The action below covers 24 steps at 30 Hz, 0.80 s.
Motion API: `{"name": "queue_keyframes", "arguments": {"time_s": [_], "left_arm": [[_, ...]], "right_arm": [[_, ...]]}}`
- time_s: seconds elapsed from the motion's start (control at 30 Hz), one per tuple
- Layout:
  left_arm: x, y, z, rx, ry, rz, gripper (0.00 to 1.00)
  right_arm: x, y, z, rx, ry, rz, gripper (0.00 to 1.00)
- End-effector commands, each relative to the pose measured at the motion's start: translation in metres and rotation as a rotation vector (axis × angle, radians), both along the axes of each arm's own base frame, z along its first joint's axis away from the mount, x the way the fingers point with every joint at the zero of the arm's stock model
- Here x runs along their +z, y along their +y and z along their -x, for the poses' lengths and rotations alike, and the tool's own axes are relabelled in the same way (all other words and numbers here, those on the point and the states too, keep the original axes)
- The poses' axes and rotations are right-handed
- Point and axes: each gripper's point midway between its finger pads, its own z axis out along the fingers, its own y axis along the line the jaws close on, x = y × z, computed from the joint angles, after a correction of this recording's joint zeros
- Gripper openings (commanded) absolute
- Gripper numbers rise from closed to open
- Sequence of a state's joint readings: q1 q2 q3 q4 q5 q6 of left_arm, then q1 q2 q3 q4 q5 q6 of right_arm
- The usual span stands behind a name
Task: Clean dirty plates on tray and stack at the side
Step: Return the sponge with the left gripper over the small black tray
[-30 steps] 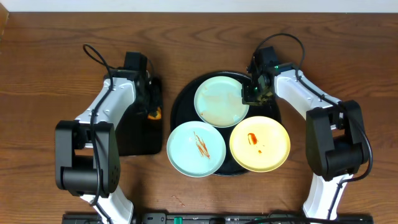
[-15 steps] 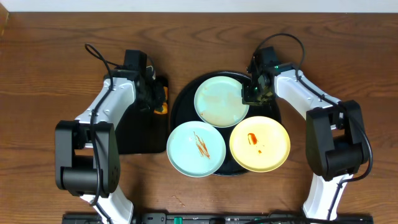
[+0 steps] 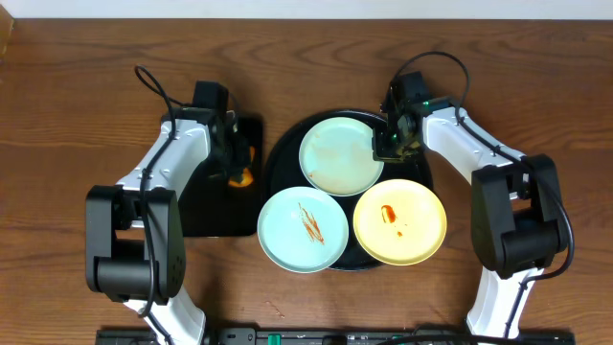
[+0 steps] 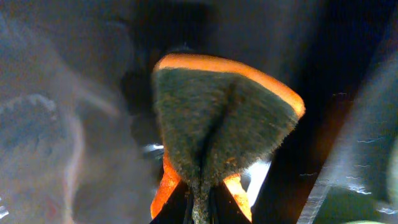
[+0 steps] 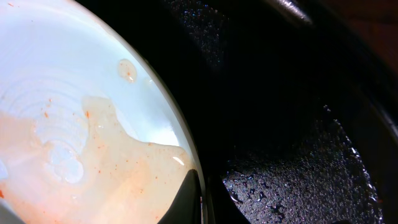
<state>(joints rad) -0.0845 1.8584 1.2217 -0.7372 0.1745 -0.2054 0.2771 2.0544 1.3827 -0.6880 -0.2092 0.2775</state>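
The mint plate will slip out of my right gripper during the lift next and come to rest over the round tray's far right rim (image 3: 372,114) (image 5: 329,51), clear of the front plates. My right gripper has it only by the edge.
The round black tray (image 3: 279,161) holds three plates. A pale mint plate (image 3: 335,158) lies at its back, wet with a thin orange smear (image 5: 106,168). My right gripper (image 3: 387,146) is shut on this plate's right rim, one finger over the plate and one outside it (image 5: 202,202). Toward the front left sits a second mint plate (image 3: 302,228) with orange-red streaks, and at the front right a yellow plate (image 3: 399,221) with a red blob. Left of the tray, my left gripper (image 3: 238,161) is shut on a folded green-and-orange sponge (image 4: 217,124).
A smaller rectangular black tray (image 3: 206,206) lies under the left gripper, touching the round tray's left side. The round tray's wet black floor (image 5: 298,162) shows beside the gripped rim. Bare wood tabletop (image 3: 86,86) surrounds both trays, and cables loop off both arms.
The left gripper has shifted slightly over the rectangular tray with the sponge in it. The right gripper and all three plates have not moved.
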Motion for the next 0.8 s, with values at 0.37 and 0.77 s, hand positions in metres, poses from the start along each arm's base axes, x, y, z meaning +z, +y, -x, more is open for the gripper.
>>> {"name": "queue_keyframes", "arguments": {"time_s": [0.37, 0.77], "left_arm": [[-0.004, 0.026, 0.009, 0.010, 0.040, -0.153, 0.37], [-0.004, 0.026, 0.010, 0.010, 0.044, -0.153, 0.44]], "right_arm": [[0.002, 0.010, 0.009, 0.099, 0.004, -0.022, 0.01], [0.092, -0.017, -0.017, 0.100, -0.286, 0.125, 0.01]]}}
